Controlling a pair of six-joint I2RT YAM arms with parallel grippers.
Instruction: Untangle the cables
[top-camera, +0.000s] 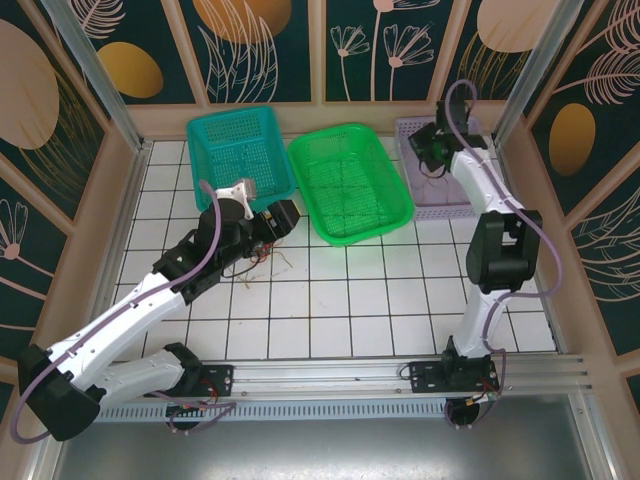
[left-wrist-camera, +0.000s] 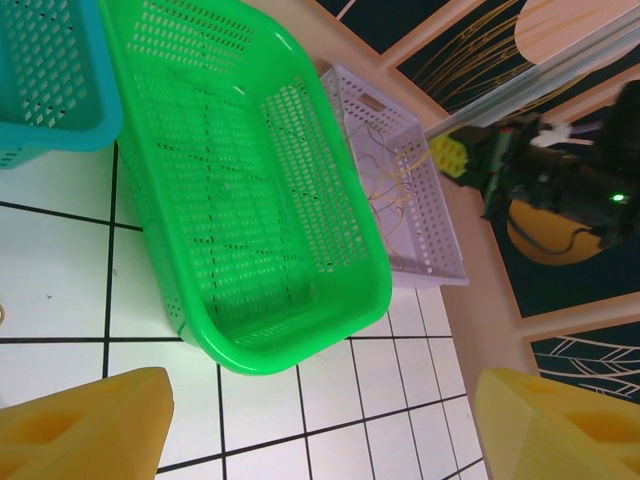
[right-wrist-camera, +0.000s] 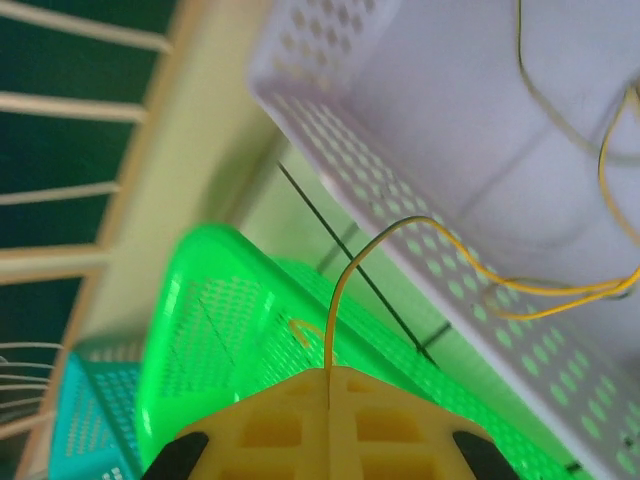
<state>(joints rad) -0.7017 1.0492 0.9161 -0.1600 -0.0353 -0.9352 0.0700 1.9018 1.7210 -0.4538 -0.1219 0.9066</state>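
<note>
The lavender basket's bottom is on my right gripper's side away from the green basket, so next I will move that gripper over it and release the yellow cable.
A small tangle of thin red and tan cables (top-camera: 263, 262) lies on the white tiles just below my left gripper (top-camera: 283, 218). In the left wrist view that gripper (left-wrist-camera: 320, 400) stands open, its yellow fingers (left-wrist-camera: 85, 425) wide apart over bare tile with nothing between them. My right gripper (top-camera: 428, 152) hovers over the lavender basket (top-camera: 455, 200). In the right wrist view it (right-wrist-camera: 328, 378) is shut on a thin yellow cable (right-wrist-camera: 345, 285), which arcs up and runs into the lavender basket (right-wrist-camera: 420, 120). More yellow cables (left-wrist-camera: 390, 185) lie inside that basket.
A green basket (top-camera: 395, 215) sits mid-back between a teal basket (top-camera: 200, 130) on the left and the lavender one. The green basket (left-wrist-camera: 330, 320) lies just ahead of the left fingers. Walls close in the back and both sides.
</note>
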